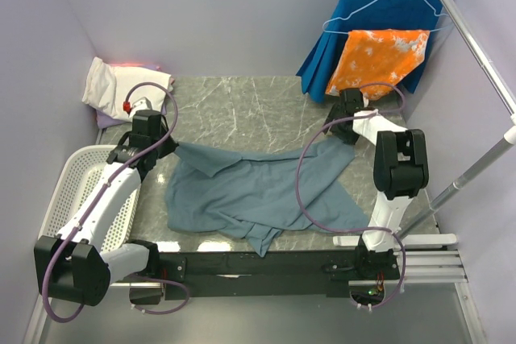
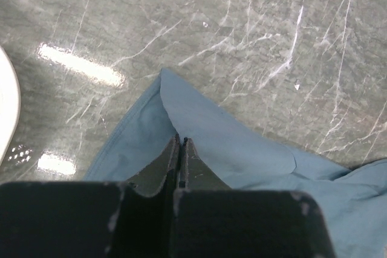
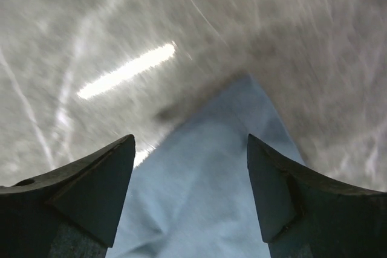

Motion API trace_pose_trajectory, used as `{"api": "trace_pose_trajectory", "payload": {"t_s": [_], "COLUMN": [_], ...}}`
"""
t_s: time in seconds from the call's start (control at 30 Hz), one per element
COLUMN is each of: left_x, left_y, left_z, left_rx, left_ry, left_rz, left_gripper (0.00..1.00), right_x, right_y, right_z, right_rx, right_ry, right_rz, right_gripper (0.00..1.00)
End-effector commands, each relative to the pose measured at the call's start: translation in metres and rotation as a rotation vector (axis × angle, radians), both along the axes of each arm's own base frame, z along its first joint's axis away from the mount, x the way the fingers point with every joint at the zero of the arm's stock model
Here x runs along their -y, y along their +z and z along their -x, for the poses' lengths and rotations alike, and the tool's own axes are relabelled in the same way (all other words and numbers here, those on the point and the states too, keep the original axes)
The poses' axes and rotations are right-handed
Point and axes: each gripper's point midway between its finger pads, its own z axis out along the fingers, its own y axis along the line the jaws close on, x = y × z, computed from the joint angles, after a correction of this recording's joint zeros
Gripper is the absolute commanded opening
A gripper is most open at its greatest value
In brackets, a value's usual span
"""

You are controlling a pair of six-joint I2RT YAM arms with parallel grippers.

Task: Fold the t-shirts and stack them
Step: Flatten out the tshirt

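I will next lower the fingers of my right gripper onto the t-shirt's far corner by the orange-and-white cloth, then close them.
The blue-grey t-shirt (image 1: 258, 191) lies crumpled and partly spread on the marble table. My left gripper (image 1: 165, 149) is shut on its far-left corner; in the left wrist view the jaws (image 2: 180, 142) pinch a raised fold of the shirt (image 2: 242, 143). My right gripper (image 1: 339, 134) is open over the shirt's far-right corner, and the cloth (image 3: 217, 197) lies between and below its spread fingers (image 3: 190, 140), not gripped. A cream-white folded t-shirt (image 1: 121, 90) lies at the back left on top of a lavender one (image 1: 107, 122).
A white slatted basket (image 1: 68, 191) sits at the left table edge. At the back right a royal-blue pleated garment (image 1: 379, 14) and an orange-and-white cloth (image 1: 379, 58) hang from a hanger. A metal rail (image 1: 476, 46) runs along the right side.
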Motion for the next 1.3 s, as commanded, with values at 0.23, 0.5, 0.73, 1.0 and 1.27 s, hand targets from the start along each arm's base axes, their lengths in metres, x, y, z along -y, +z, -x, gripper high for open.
{"api": "trace_pose_trajectory", "payload": {"t_s": [0.23,0.5,0.73,1.0,1.27], "left_x": [0.000,-0.001,-0.001,-0.002,-0.001], "left_y": [0.018,0.017,0.008,0.005,-0.003], "left_z": [-0.013,-0.013,-0.009,-0.006,-0.005], "left_rx": [0.053,0.045,0.017,0.008,-0.013], "left_ry": [-0.016,-0.016,-0.019,-0.015,-0.023], "left_rz": [-0.002,-0.005,-0.005,-0.003,-0.001], "left_gripper": [0.01,0.01,0.01,0.01,0.01], "right_x": [-0.007,-0.003,0.005,0.007,0.005], "right_y": [0.006,0.004,-0.009,-0.013,-0.013], "right_z": [-0.030,-0.014,0.000,0.012,0.006], "right_rx": [0.006,-0.028,-0.140,-0.184,-0.220], "right_ry": [0.032,0.024,0.020,0.028,0.060], "right_rz": [-0.029,-0.021,0.028,0.044,0.040], "right_gripper": [0.58,0.70,0.66,0.64,0.32]}}
